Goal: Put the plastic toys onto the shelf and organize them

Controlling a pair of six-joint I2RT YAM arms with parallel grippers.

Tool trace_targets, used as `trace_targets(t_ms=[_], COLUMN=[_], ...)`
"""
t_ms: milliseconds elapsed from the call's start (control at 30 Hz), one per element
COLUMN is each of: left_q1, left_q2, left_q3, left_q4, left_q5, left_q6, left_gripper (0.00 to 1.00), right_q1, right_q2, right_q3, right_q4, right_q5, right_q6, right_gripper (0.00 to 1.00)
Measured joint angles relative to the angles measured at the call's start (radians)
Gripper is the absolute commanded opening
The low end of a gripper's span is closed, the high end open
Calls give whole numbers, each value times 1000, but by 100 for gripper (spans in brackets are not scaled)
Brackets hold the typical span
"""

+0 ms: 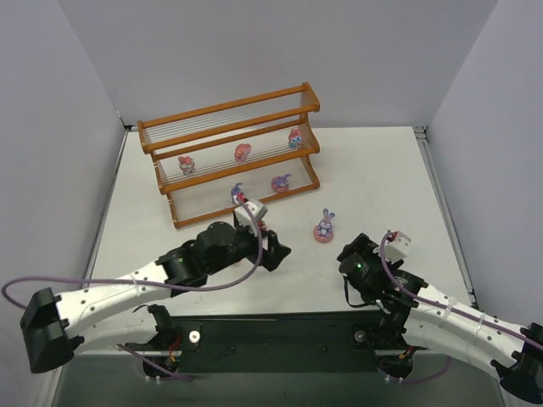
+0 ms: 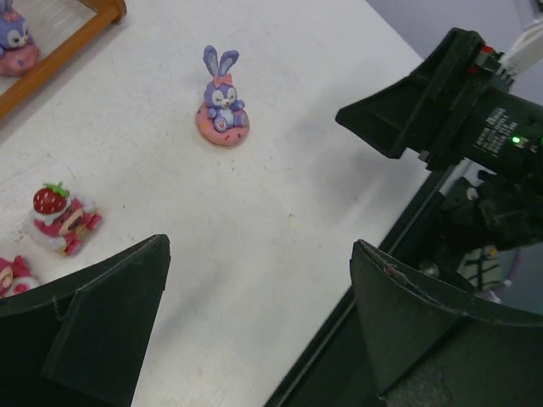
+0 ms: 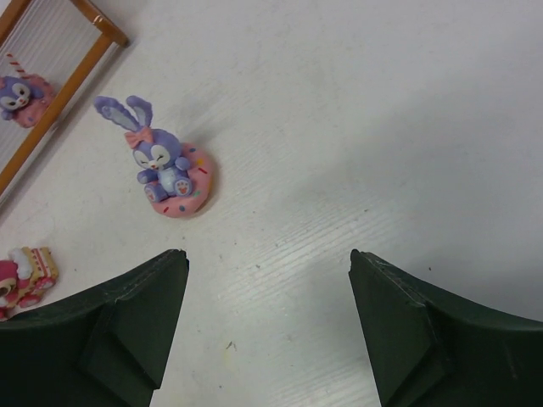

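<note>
I will move right in the top view and down, so my left gripper straddles the purple bunny's pink ring.
The shelf (image 1: pixel 229 110) stands at the back with three toys on its middle tier (image 1: pixel 243 152) and two on the bottom tier (image 1: pixel 282 182). A purple bunny on a pink ring (image 1: pixel 324 227) stands on the table between the grippers; it also shows in the left wrist view (image 2: pixel 222 102) and the right wrist view (image 3: pixel 165 170). A strawberry-topped pink toy (image 2: pixel 61 219) and another pink toy (image 2: pixel 10 275) lie left of my left gripper (image 2: pixel 259 254), which is open and empty. My right gripper (image 3: pixel 267 263) is open and empty, near and right of the bunny.
The right gripper's black body (image 2: pixel 450 102) sits close to the right of the left gripper. The table's dark front edge (image 1: pixel 280 326) lies in front of both grippers. Grey walls enclose the table on three sides.
</note>
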Motion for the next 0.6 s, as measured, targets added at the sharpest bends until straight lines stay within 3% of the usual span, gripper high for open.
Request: trace_targets(t_ms=[100,267,600], left_q1=[-75,-91,-119], left_q2=[187,437,873], left_q3=[58,109,248], left_q4=[98,246,536], left_q5=[-121,-238,-322], left_q6=[41,68,113], left_gripper=[97,97,90], right_q1=[-24,-47,-60], right_q2=[-3,-53,-255], right_q3=[-13,-39,-129], right_q4=[-29,-83,-184], right_q5=[-3,-4,-6], right_q6=[44,108,164], right_gripper=[77,77,74])
